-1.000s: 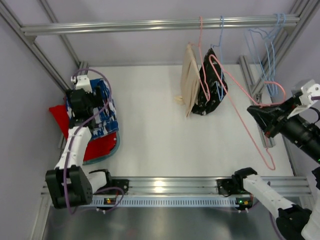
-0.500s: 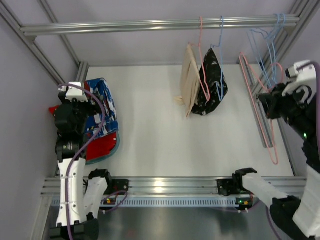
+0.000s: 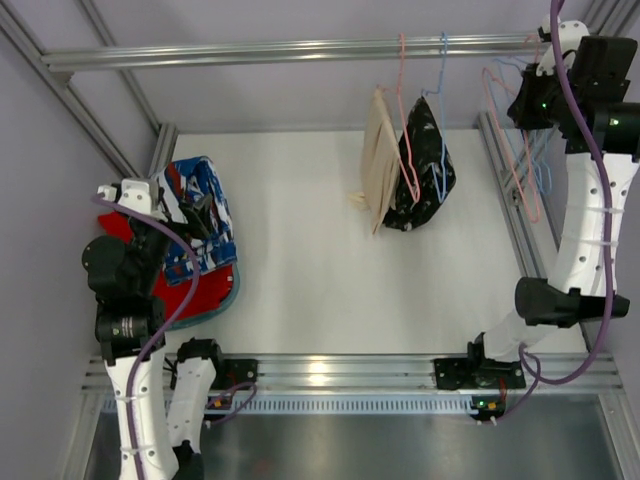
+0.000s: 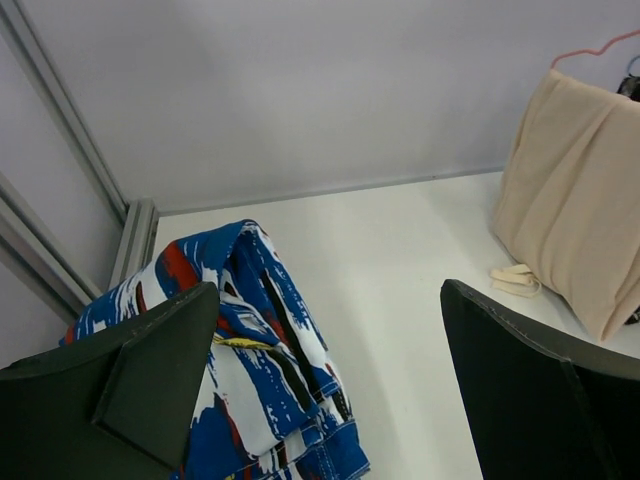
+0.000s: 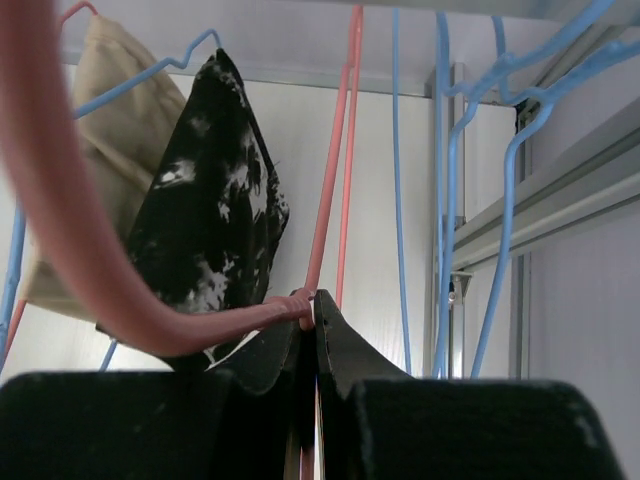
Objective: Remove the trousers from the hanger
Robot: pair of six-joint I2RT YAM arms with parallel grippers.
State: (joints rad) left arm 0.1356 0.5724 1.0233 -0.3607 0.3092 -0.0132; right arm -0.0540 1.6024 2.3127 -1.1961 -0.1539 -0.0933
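Next I should move my right gripper outward to set the pink hanger's hook over the back bar and release it, since that bar lies just outward of the gripper.
The blue trousers (image 3: 195, 180) with white and red pattern lie crumpled at the table's left edge; they also show in the left wrist view (image 4: 250, 340). My left gripper (image 3: 200, 222) hovers just above them, open and empty (image 4: 328, 300). The beige trousers (image 3: 378, 160) hang folded on a pink hanger from the back rail (image 3: 300, 47), also seen from the left wrist (image 4: 565, 200) and right wrist (image 5: 110, 120). My right gripper (image 3: 525, 105) is raised at the back right, shut (image 5: 312, 300) on an empty pink hanger (image 5: 60, 200) that dangles below it (image 3: 510, 160).
A black garment with white marks (image 3: 420, 165) hangs on a blue hanger beside the beige trousers. A red cloth (image 3: 195, 295) lies under the blue trousers. Several empty blue hangers (image 3: 540, 150) hang at the back right. Aluminium frame posts (image 3: 500, 190) stand along both sides.
My right arm has swung the empty pink hanger up from the right side towards the back right corner by the rail. My left arm has drawn back from the blue trousers.
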